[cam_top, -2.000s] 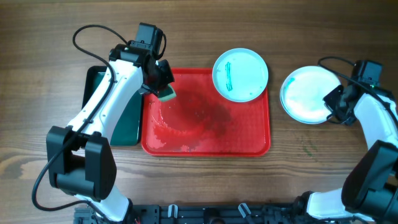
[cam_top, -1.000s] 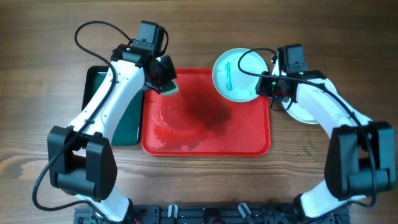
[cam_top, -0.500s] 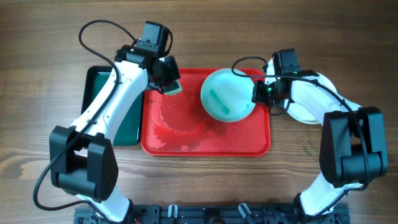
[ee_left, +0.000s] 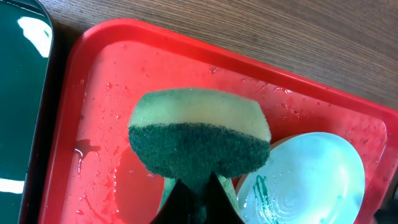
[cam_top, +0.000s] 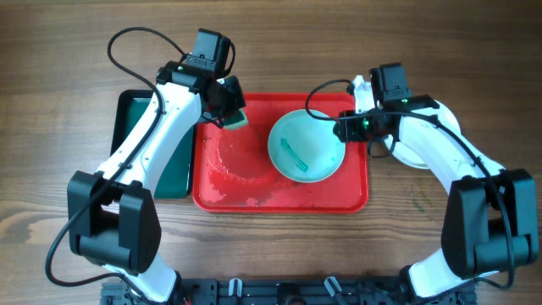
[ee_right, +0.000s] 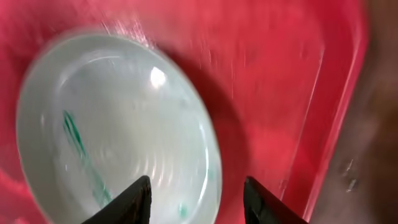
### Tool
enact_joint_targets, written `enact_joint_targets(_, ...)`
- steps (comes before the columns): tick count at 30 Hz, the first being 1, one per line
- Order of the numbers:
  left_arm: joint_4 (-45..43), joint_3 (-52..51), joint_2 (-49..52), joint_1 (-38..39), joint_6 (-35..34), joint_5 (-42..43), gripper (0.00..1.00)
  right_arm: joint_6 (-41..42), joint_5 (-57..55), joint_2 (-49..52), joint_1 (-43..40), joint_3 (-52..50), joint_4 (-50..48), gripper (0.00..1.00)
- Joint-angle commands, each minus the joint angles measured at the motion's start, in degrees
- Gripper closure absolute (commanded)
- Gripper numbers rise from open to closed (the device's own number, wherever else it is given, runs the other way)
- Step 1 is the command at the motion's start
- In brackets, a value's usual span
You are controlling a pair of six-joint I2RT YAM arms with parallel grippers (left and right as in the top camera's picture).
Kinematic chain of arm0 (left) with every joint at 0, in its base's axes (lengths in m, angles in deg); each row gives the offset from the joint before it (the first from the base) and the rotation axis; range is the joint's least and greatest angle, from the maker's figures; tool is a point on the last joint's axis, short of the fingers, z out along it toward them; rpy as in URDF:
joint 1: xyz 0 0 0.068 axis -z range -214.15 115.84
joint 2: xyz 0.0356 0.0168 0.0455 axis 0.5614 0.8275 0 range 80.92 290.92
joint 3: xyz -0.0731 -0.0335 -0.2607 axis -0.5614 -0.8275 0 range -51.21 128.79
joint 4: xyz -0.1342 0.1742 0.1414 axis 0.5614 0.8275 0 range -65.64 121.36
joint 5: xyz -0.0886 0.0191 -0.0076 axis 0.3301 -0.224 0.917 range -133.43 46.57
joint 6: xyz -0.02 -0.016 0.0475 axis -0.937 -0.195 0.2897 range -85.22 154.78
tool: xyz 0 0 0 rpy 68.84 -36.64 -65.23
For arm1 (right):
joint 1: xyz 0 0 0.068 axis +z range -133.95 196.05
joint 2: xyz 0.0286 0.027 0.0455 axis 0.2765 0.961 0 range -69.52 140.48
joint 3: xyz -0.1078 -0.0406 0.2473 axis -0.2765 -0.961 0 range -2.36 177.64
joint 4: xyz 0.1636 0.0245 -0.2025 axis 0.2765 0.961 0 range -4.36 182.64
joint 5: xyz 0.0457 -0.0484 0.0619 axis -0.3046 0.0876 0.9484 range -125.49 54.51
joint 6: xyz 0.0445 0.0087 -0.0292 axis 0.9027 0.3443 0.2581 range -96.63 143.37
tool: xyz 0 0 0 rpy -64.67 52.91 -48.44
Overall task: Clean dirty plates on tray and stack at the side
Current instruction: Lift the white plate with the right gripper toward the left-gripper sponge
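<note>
The plate's rim (cam_top: 343,146) (ee_right: 216,194) lies below, between my right gripper's spread fingers, so the gripper comes down next, edging toward the teal smear, and closes on it.
The red tray (cam_top: 254,193) lies in the middle of the table. A pale blue plate (cam_top: 306,146) with a teal smear rests in its right half. It also shows in the left wrist view (ee_left: 311,180) and the right wrist view (ee_right: 112,124). My right gripper (cam_top: 345,127) is at the plate's right rim, and in the right wrist view (ee_right: 198,199) its fingers are partly open with the rim between them. My left gripper (cam_top: 229,108) is shut on a yellow and green sponge (ee_left: 199,134) above the tray's upper left corner. More plates (cam_top: 411,158) lie right of the tray, mostly hidden under my right arm.
A dark green tray (cam_top: 174,169) lies against the red tray's left side, partly under my left arm. The red tray's floor (ee_left: 99,93) is wet, with water drops and streaks. The right arm's cable loops over the tray's upper right corner.
My right arm swung from the side plates to the smeared plate at the tray's upper right corner. The plate has moved down-left into the tray. My left gripper shifted slightly up-right with the sponge.
</note>
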Motion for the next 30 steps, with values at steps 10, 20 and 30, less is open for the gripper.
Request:
enact_joint_targets(10, -0.3, -0.3, 0.6, 0.1, 0.9, 0.7, 0.96, -14.2, 0.2, 6.9, 0.1, 0.3, -13.1, 0.58)
enact_joint_targets(20, -0.8, -0.3, 0.6, 0.2, 0.9, 0.7, 0.96, -12.2, -0.3, 10.6, 1.7, 0.3, -11.0, 0.85)
enact_joint_targets(30, -0.5, -0.3, 0.6, 0.2, 0.9, 0.7, 0.96, 1.2, -7.1, 9.7, 7.7, 2.9, 1.3, 0.95)
